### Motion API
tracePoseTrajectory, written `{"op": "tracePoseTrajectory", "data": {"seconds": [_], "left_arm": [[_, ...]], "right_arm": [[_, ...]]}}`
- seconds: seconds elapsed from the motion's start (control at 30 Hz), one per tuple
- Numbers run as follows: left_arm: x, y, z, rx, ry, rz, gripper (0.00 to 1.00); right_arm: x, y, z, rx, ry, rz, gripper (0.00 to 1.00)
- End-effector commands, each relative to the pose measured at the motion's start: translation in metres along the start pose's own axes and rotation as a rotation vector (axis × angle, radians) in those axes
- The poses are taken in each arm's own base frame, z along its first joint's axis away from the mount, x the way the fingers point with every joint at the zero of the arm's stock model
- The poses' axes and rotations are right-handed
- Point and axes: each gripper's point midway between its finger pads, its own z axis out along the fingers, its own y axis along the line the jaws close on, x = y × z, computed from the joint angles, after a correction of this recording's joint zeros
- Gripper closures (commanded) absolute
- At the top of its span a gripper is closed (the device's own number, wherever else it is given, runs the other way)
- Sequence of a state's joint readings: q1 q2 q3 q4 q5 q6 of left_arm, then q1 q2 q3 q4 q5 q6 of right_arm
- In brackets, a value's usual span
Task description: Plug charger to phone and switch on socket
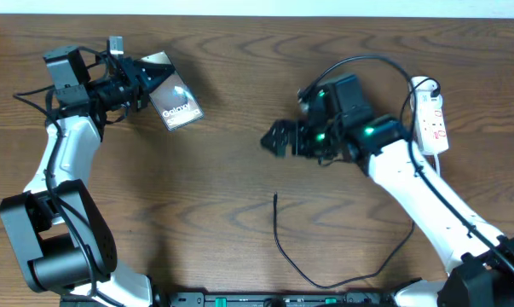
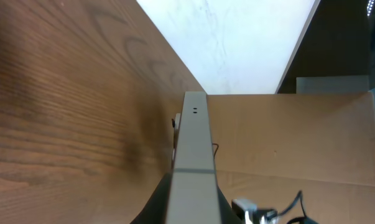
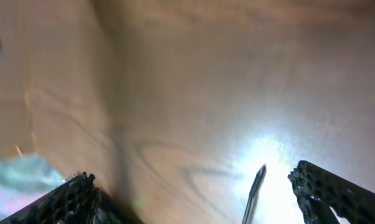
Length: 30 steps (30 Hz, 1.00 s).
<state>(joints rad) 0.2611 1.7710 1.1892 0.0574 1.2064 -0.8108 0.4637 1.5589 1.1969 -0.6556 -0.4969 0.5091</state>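
My right gripper should move back and down and tilt its open fingers toward the table around the charger's plug tip.
The phone is a dark slab with white "Galaxy" lettering, held tilted off the table at the upper left by my left gripper, which is shut on its edge. In the left wrist view the phone's grey edge runs straight out from the jaws. The charger, a thin black cable, lies loose on the table with its plug tip at the centre. My right gripper is open and empty above the table, up and slightly right of the tip. The tip shows between the open fingers. The socket, a white power strip, lies far right.
The black cable loops from behind the right arm toward the power strip. The right arm's body stretches over the table's right side. A pale backdrop borders the far table edge.
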Motion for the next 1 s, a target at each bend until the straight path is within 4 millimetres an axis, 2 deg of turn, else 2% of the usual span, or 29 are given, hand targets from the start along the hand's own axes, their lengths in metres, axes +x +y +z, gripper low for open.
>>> {"op": "tracePoseTrajectory", "data": {"seconds": [0.0,0.07,0.17,0.27,0.4,0.5,0.53,0.63,0.8,0.97], "left_arm": [[0.003,-0.018,-0.005,0.04,0.019,0.051,0.93],[0.004,-0.018,-0.005,0.041,0.023,0.048,0.92],[0.006,-0.02,-0.005,0.053,0.037,0.049,0.93],[0.006,-0.02,-0.005,0.053,0.037,0.049,0.93],[0.006,-0.02,-0.005,0.053,0.037,0.049,0.93],[0.006,-0.02,-0.005,0.053,0.037,0.049,0.93],[0.006,-0.02,-0.005,0.053,0.037,0.049,0.92],[0.006,-0.02,-0.005,0.053,0.037,0.049,0.93],[0.006,-0.02,-0.005,0.053,0.037,0.049,0.92],[0.006,-0.02,-0.005,0.052,0.037,0.052,0.92]], "right_arm": [[0.016,0.011,0.005,0.005,0.042,-0.098,0.01],[0.026,0.018,0.01,0.006,0.065,-0.103,0.01],[0.035,0.014,0.018,0.081,0.065,-0.13,0.01],[0.042,-0.004,0.025,0.227,0.032,-0.086,0.01],[0.056,-0.033,0.029,0.429,-0.054,0.09,0.01],[0.069,-0.044,0.034,0.477,-0.074,0.181,0.01],[0.079,-0.052,0.037,0.498,-0.07,0.236,0.01],[0.096,-0.064,0.041,0.519,-0.038,0.305,0.06],[0.116,-0.069,0.051,0.487,0.027,0.329,0.16],[0.119,-0.063,0.057,0.49,0.017,0.262,0.13]]}}
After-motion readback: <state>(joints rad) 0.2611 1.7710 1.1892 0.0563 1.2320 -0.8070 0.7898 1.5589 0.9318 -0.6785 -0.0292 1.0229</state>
